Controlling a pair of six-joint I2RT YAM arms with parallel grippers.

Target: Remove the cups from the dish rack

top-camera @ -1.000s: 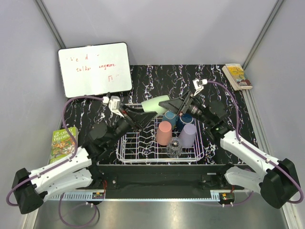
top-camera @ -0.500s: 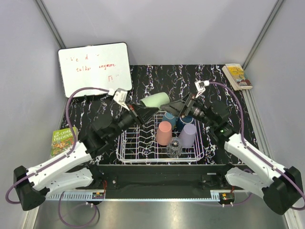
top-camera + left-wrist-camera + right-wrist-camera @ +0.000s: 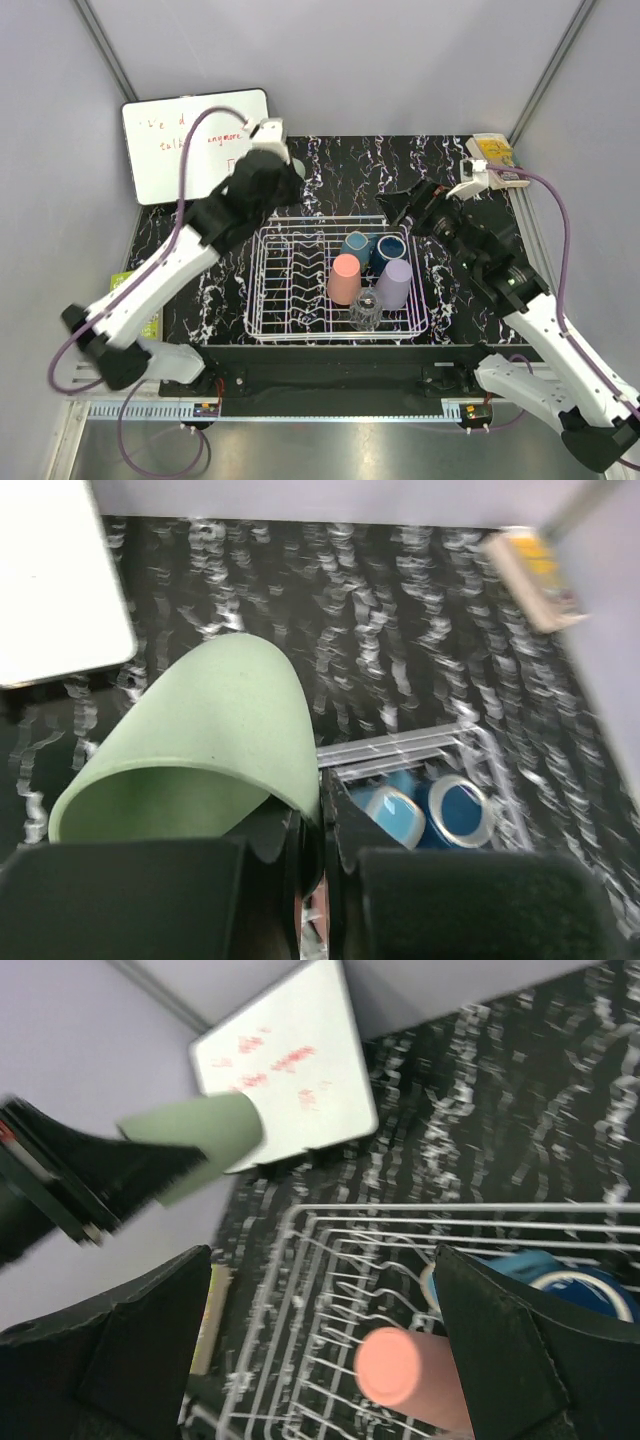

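Next, my left gripper needs to carry the cup down onto the empty black counter between the whiteboard and the rack's back edge.
My left gripper (image 3: 322, 820) is shut on the rim of the pale green cup (image 3: 200, 730), one finger inside and one outside. It holds the cup in the air near the whiteboard, left of and behind the dish rack (image 3: 262, 290); from above, the arm hides most of this cup. The salmon pink (image 3: 344, 279), lavender (image 3: 395, 284), teal (image 3: 354, 246) and dark blue (image 3: 388, 248) cups and the clear glass (image 3: 365, 312) stand in the rack's right half. My right gripper (image 3: 402, 206) hangs open and empty above the rack's back right corner, the pink cup (image 3: 410, 1370) showing below its fingers.
A whiteboard (image 3: 195, 145) with red writing leans at the back left. One book (image 3: 497, 155) lies at the back right corner and a green book (image 3: 125, 290) at the left edge. Grey walls close in on three sides.
The left arm rose and swung back-left with the green cup, from the rack's back edge toward the whiteboard. The right gripper opened wide and drew back to the right.
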